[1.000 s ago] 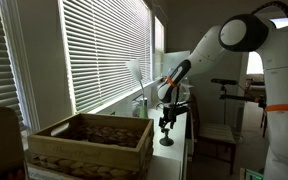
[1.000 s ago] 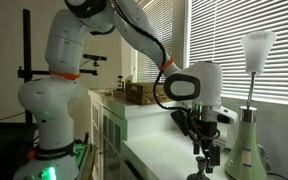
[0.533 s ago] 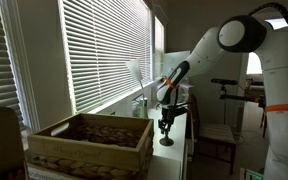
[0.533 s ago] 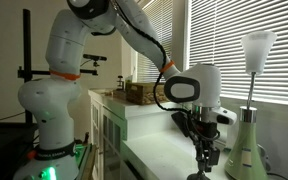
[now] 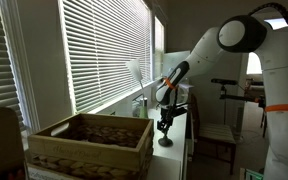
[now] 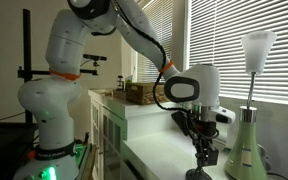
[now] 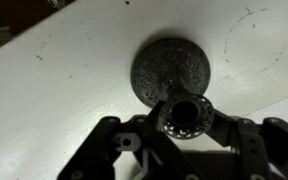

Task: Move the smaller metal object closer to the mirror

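Observation:
The robot has to swing the candlestick (image 5: 165,140) in its gripper outward next, onto the bare counter by the window blinds, close to the mirror against the wall, and let go of the candlestick's stem.
The smaller metal object (image 7: 172,65) is a dark candlestick with a round flat base, standing on the white counter (image 7: 64,90). My gripper (image 7: 184,120) comes down over it and is shut on its upper stem, just under the cup-shaped top. In both exterior views the candlestick (image 5: 165,140) (image 6: 199,172) stands upright under the gripper (image 5: 165,124) (image 6: 205,150). The lamp has a pale cone-shaped shade on a slim stand by the window, a short way beyond the candlestick.
A green flared item (image 6: 246,150) stands right beside the candlestick, at the foot of the lamp's stand. A wooden crate (image 5: 89,145) (image 6: 139,92) sits farther along the counter. Window blinds (image 5: 94,50) run along the counter's back; its front edge drops off.
The jaws have closed in on the candlestick's stem. The arm and the candlestick have hardly shifted.

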You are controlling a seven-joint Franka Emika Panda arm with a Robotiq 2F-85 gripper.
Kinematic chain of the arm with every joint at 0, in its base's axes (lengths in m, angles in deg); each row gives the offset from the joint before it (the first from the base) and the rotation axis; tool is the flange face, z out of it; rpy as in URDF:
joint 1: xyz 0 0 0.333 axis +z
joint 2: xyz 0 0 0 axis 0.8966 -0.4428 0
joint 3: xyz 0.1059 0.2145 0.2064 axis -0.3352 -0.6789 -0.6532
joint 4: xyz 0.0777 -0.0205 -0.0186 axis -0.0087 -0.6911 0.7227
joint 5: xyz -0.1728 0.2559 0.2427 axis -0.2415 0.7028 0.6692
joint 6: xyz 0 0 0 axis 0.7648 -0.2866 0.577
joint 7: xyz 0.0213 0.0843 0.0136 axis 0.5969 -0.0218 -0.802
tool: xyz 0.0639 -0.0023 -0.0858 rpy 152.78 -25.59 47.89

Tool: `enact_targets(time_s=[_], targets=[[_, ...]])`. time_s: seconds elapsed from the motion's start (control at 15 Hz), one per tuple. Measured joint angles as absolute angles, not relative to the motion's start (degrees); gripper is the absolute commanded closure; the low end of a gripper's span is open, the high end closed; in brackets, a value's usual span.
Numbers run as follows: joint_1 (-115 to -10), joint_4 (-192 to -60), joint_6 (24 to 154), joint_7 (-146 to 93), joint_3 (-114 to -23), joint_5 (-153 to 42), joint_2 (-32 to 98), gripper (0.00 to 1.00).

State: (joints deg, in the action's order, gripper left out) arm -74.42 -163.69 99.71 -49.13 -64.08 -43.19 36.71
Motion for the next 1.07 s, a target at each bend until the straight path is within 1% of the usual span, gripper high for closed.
enact_targets(time_s=[0.07, 0.13, 0.47, 1.07], targets=[[-74.40, -163.68, 99.71, -48.94, -64.31, -43.19, 36.72, 0.79], [-74.38, -163.67, 99.71, -48.75, -64.62, -43.19, 36.77, 0.89], [-73.66, -162.18, 99.71, -48.43, -66.82, -43.21, 37.04, 0.89], [-69.27, -154.92, 95.84, -48.51, -71.10, -51.69, 33.36, 0.89]])
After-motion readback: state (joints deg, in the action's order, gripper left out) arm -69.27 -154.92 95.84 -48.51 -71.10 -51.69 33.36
